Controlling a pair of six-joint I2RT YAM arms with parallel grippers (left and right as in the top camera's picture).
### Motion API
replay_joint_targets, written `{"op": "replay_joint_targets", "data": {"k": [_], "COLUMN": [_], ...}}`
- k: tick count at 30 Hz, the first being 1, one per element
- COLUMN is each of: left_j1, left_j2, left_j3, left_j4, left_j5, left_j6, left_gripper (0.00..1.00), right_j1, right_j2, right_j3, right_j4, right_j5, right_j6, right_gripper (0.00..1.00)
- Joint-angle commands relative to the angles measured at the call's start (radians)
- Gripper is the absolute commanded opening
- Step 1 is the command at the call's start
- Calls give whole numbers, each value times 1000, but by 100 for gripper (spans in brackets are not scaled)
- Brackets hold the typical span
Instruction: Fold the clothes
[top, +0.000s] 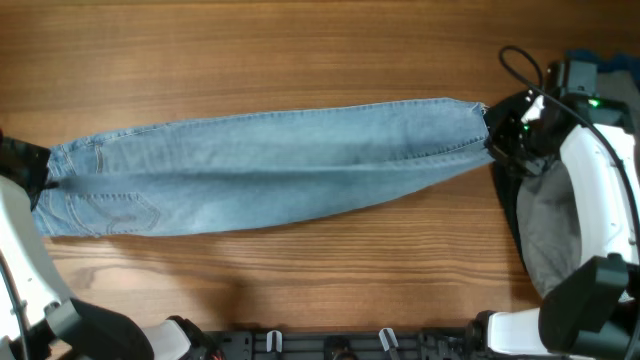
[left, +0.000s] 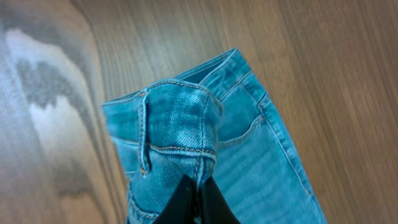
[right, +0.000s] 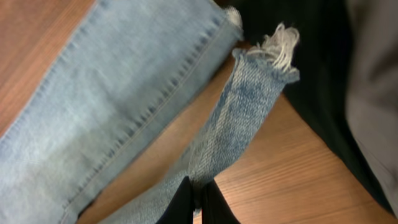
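Observation:
My right gripper carries the raised fold outward over the other leg's hem end (top: 462, 119) (right: 180, 40) next and releases it there, because that leg lies flat outward of the gripper.
The light blue jeans (top: 270, 175) lie stretched lengthwise across the table, folded leg on leg, waistband at the left and frayed hems at the right. My left gripper (top: 45, 180) is at the waist end, shut on the waistband (left: 180, 124), which bunches up above the black fingers (left: 180, 202). At the hem end my right gripper (top: 497, 140) is shut on a leg edge. In the right wrist view that strip of denim (right: 239, 118) rises from the fingers (right: 183, 202) to a frayed hem (right: 277, 46). The other leg (right: 106, 106) lies flat beside it.
A plain grey garment (top: 545, 225) on black fabric (top: 515, 205) lies at the right edge under my right arm. A black cable (top: 520, 65) loops at the back right. Wooden tabletop (top: 300, 60) surrounds the jeans; the arm bases line the near edge.

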Motion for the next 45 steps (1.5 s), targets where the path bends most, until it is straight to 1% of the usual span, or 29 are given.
{"op": "replay_joint_targets", "data": {"k": [1,4,8,16,23,30,38,45], "left_j1": [-6,-8,-14,-30,-33,-53,-69,-69], "left_j2": [37,53,76,124,147,167,171,174], "left_j3": [27,27,27,27,27,27,27,27], "left_j4": [58,95,142,164,200,224,292,299], "left_j5": [5,43,54,53,54,53,54,54], "left_j6": [-10,-10,-10,-10,-10,-10,-10,-10], "left_gripper": [4,4,4,4,4,4,4,4], "right_j1": [26,35,41,41,42,42,42,42], "right_j2": [26,42,68,136,142,142,142,142], "right_j3": [15,15,15,15,15,15,15,15], "right_j4": [51,88,115,191,292,331,373,384], "right_j5": [5,5,5,5,5,5,5,5], "right_j6": [-11,-6,-7,-11,-14,-14,-6,-6], "right_gripper": [4,4,4,4,4,4,4,4]}}
